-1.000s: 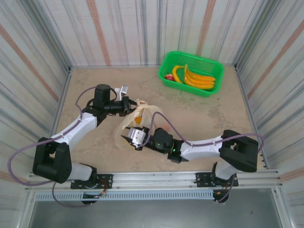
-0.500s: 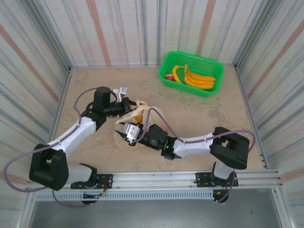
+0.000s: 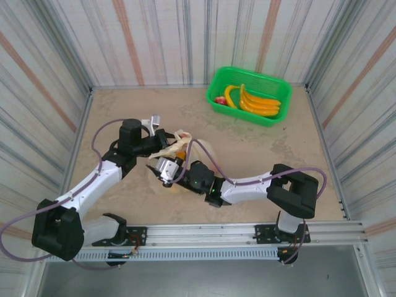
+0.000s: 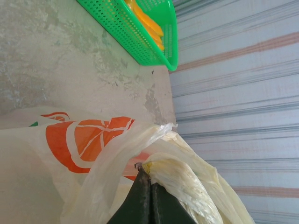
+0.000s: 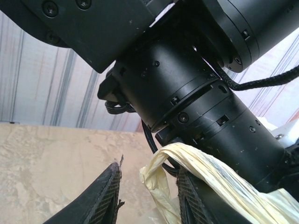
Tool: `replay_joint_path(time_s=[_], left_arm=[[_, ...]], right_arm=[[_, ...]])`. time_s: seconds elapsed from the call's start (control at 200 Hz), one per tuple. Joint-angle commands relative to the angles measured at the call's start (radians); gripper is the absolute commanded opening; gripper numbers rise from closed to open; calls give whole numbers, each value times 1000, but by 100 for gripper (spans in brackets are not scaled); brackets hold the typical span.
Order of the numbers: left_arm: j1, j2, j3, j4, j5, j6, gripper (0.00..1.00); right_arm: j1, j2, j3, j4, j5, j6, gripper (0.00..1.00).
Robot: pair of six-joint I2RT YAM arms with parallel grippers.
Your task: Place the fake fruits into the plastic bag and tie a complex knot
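Observation:
My left gripper draws toward the bare tabletop to the left of the bag next, then releases the twisted handle, because the twisted handle bunches at the bag (image 3: pixel 178 142).
The cream plastic bag (image 3: pixel 178 142) with orange prints lies bunched mid-table between both grippers. My left gripper (image 3: pixel 164 145) is shut on a twisted handle strip (image 4: pixel 182 182) of the bag (image 4: pixel 88 140). My right gripper (image 5: pixel 149 189) sits right under the left wrist (image 5: pixel 187 93). Its jaws stand apart with another pale handle strip (image 5: pixel 159 182) hanging loose between them. In the top view the right gripper (image 3: pixel 156 169) sits just below the left one. Fake fruits, yellow bananas (image 3: pixel 257 102) and a red one (image 3: pixel 220 99), lie in the basket. Whether the handles form a knot is hidden by the grippers.
The green basket (image 3: pixel 272 83) stands at the back right, and its corner (image 4: pixel 140 42) shows in the left wrist view. Striped walls close in the table on three sides. The right arm's purple cable (image 3: pixel 210 159) arches over the bag.
The right gripper has slid left and up under the left wrist, its jaws narrowing slightly. The left arm's elbow has moved to the left, while its gripper and the bag have stayed nearly in place.

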Motion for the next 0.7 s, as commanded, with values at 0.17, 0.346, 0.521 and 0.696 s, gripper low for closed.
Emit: replay_joint_path(time_s=[0.17, 0.346, 0.521, 0.696], left_arm=[[-30, -26, -8, -29, 2, 0, 0], [41, -33, 22, -61, 27, 30, 0], [111, -6, 121, -132, 84, 117, 0], [153, 12, 186, -167, 105, 175, 0]], right_arm=[[-21, 34, 57, 41, -72, 72, 11], [-6, -46, -27, 37, -82, 85, 0], [19, -213, -146, -45, -98, 128, 0], [30, -412, -254, -161, -42, 156, 0]])
